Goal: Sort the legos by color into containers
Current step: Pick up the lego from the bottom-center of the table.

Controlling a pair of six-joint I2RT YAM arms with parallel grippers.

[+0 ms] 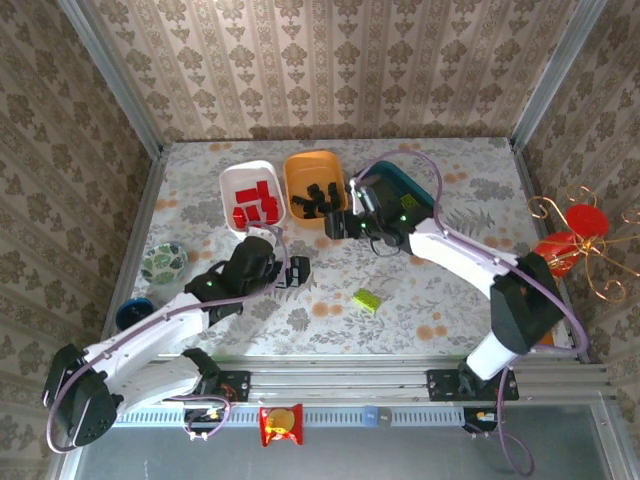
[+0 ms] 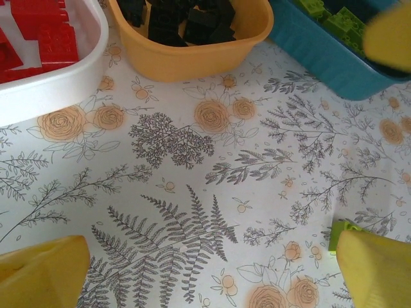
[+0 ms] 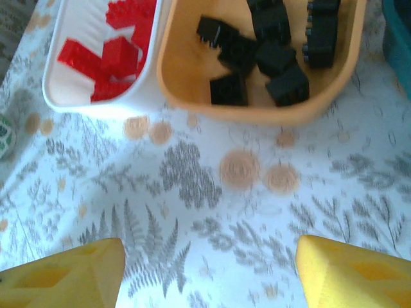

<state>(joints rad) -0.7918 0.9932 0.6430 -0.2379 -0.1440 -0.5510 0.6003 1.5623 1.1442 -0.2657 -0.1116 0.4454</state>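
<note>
One lime green lego still lies loose outside the containers, so my right gripper will move back and down over it and close on its long sides.
Red legos lie in the white container, and black legos lie in the orange container. The teal container is partly hidden under my right arm, and lime green legos show inside it. One lime green lego lies loose on the table; its corner peeks out beside my left gripper's right finger. My left gripper hangs open and empty over bare cloth. My right gripper is open and empty just in front of the orange container.
A small green patterned bowl and a dark blue mug stand at the table's left side. A red ornament with gold wire stands off the right edge. The flowered cloth lies between the arms and the containers.
</note>
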